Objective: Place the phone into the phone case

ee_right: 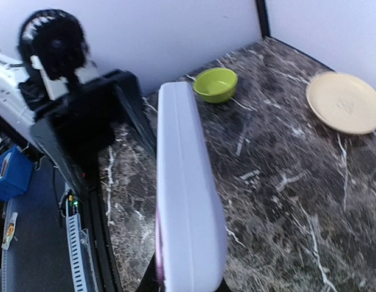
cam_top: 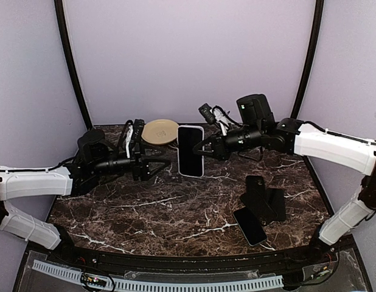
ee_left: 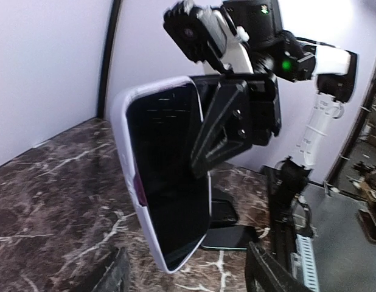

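Observation:
My right gripper lowers the case down toward the clear tabletop below next and tips it flat, since the phone already sits inside the case's rim.
The phone (cam_top: pixel 190 149) has a dark screen and stands upright in the air above the back of the table. It sits inside the rim of the white phone case (cam_top: pixel 201 152). My right gripper (cam_top: pixel 208 146) is shut on the case's right edge. In the left wrist view, the phone (ee_left: pixel 170 182) faces the camera, framed by the case (ee_left: pixel 120 131). A purple strip shows at its left edge. My left gripper (ee_left: pixel 188 281) is open just short of the case's lower end, touching nothing. The right wrist view shows the case edge-on (ee_right: pixel 185 194).
A tan plate (cam_top: pixel 160 131) and a green bowl (ee_right: pixel 216 84) sit at the back left. A black stand (cam_top: pixel 264 198) and a second dark phone (cam_top: pixel 249 225) lie front right. The left arm (ee_right: pixel 84 121) is close to the left of the case.

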### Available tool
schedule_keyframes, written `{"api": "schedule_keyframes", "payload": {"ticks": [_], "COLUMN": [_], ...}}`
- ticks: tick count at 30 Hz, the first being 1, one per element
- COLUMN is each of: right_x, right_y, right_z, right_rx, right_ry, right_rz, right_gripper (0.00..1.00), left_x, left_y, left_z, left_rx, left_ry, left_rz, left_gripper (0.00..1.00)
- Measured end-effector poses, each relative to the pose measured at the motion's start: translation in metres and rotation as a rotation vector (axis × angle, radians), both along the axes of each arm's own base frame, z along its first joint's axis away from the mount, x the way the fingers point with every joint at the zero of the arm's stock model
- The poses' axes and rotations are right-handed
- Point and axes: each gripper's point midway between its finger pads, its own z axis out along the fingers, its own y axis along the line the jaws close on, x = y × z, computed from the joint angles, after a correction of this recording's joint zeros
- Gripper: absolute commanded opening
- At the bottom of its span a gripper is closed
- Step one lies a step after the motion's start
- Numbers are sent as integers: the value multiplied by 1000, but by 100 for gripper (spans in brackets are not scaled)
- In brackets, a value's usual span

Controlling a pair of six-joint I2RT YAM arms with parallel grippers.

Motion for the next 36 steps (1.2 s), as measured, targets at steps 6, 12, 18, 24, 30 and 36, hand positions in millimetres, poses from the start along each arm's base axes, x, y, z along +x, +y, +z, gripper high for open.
{"api": "schedule_keyframes", "payload": {"ticks": [6,12,18,24,30,36], "right_x": [44,53,62,75,92,111], "right_y": [-20,-34,-40,-47,-44,-56], "right_z": [-77,-145,-176,-187,-200,-224], "right_rx": [-170,-304,-343,-328,-348,-410], "right_ry": [201,386,475,545,562,561], "right_rz": [-163,-231,-261,-297,-342,-452], "right_gripper": [0,0,0,12,22,29], "left_x": [39,44,45,45,45,44], "left_y": [14,18,19,19,19,20], "left_z": [-7,-13,-18,-19,-19,-20], "left_rx": [81,108,127,129,130,134], "left_ry": [2,7,17,18,16,18], "left_rz": [227,267,273,273,272,272], "left_gripper": [71,71,70,71,71,70]}}
